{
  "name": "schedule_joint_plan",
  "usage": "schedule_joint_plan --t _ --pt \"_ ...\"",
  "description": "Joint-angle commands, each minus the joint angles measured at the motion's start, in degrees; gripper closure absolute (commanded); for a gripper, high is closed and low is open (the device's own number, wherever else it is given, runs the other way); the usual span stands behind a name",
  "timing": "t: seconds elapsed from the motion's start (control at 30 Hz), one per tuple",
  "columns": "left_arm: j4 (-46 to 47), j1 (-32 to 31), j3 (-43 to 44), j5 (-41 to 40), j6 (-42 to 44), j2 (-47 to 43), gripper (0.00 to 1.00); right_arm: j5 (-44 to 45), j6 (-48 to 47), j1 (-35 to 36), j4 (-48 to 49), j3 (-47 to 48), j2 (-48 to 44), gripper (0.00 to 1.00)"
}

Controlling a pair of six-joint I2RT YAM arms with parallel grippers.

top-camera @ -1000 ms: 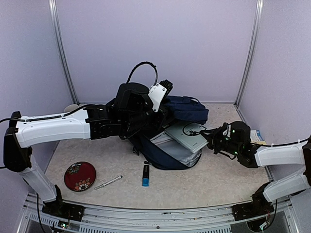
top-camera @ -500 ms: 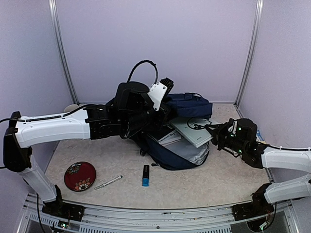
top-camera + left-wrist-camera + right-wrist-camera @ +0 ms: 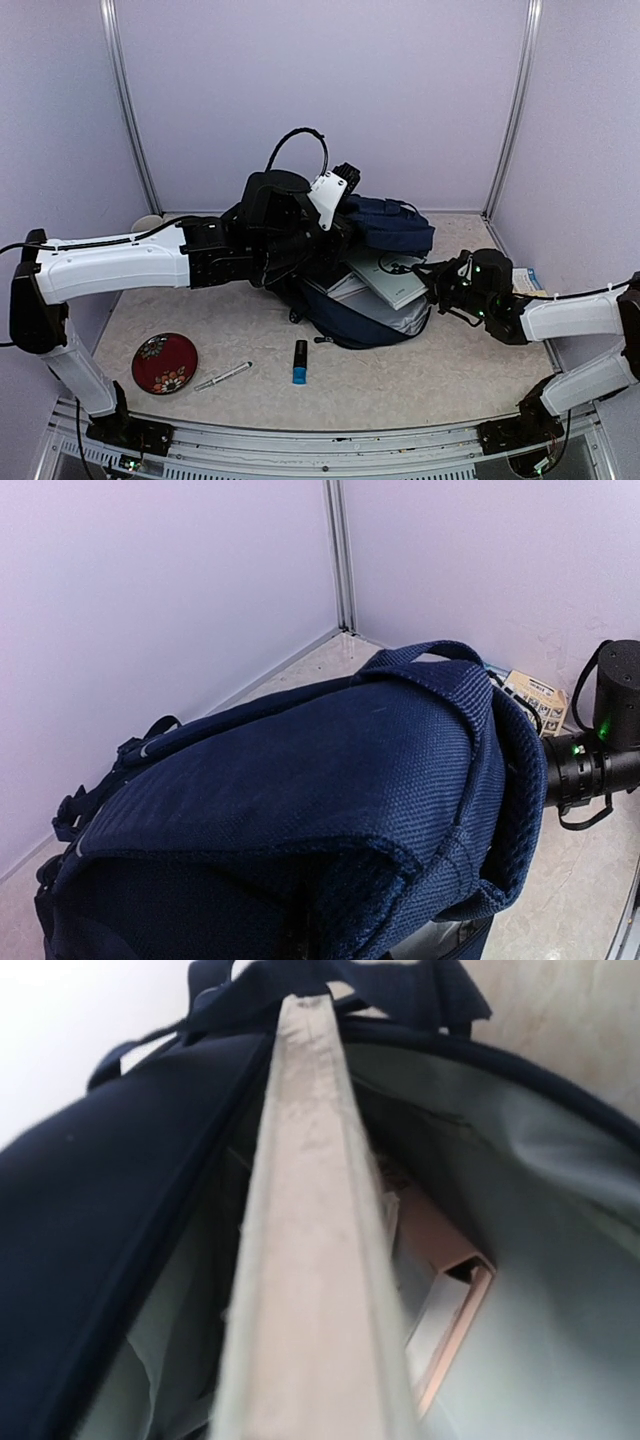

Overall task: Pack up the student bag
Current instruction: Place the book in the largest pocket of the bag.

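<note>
Next, my right gripper pushes the book, still sticking out, deeper to the left in the top view and releases it, since the bag's grey interior [image 3: 346, 286] [image 3: 400, 1150] lies there.
The student bag [image 3: 372, 312], navy with grey lining, lies open mid-table. My left gripper [image 3: 338, 222] is shut on its upper flap [image 3: 392, 222] and holds it raised; in the left wrist view navy fabric [image 3: 300, 770] hides the fingers. A pale grey-green book [image 3: 393, 280] sticks partly into the opening, and my right gripper [image 3: 432, 281] is shut on its right end. The right wrist view looks along the book's page edge [image 3: 310, 1260] into the grey lining [image 3: 540, 1260]. Another book [image 3: 450, 1310] lies inside.
A red plate [image 3: 165, 362], a white pen [image 3: 223, 376] and a black-and-blue marker [image 3: 300, 362] lie in front of the bag. A printed card [image 3: 528, 279] lies by the right wall. Purple walls close in the back and both sides.
The right gripper drew the book out to the right, then pushed it back left and deeper into the bag. The flap shifted slightly; the left arm held its grip.
</note>
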Motion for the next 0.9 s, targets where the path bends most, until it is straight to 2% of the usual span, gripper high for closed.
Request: schedule_joint_plan --t 0.0,0.2,0.4,0.53,0.7,0.87 --pt "11.7 -1.8 4.2 7.4 -3.0 -1.2 1.00 -5.9 -1.6 1.0 9.2 4.0 6.0 1.00" --pt "13.1 -1.9 4.3 10.3 -4.0 -1.6 1.00 -11.7 -4.4 4.3 10.9 12.9 13.7 1.00" --pt "10.7 1.8 5.0 8.1 -3.9 -1.0 1.00 -15.7 -2.4 6.4 13.1 13.2 16.8 1.00" --pt "11.7 3.8 1.4 6.3 -3.7 -3.2 1.00 -17.7 -3.6 6.4 11.5 11.3 16.2 1.00" --pt "14.7 3.3 -1.3 12.9 -6.5 -5.2 1.00 -17.8 -4.1 6.3 12.1 12.8 19.3 1.00" --pt "16.6 0.3 -0.5 15.9 -7.2 -6.3 1.00 -17.0 -3.4 6.5 13.4 19.2 26.6 1.00"
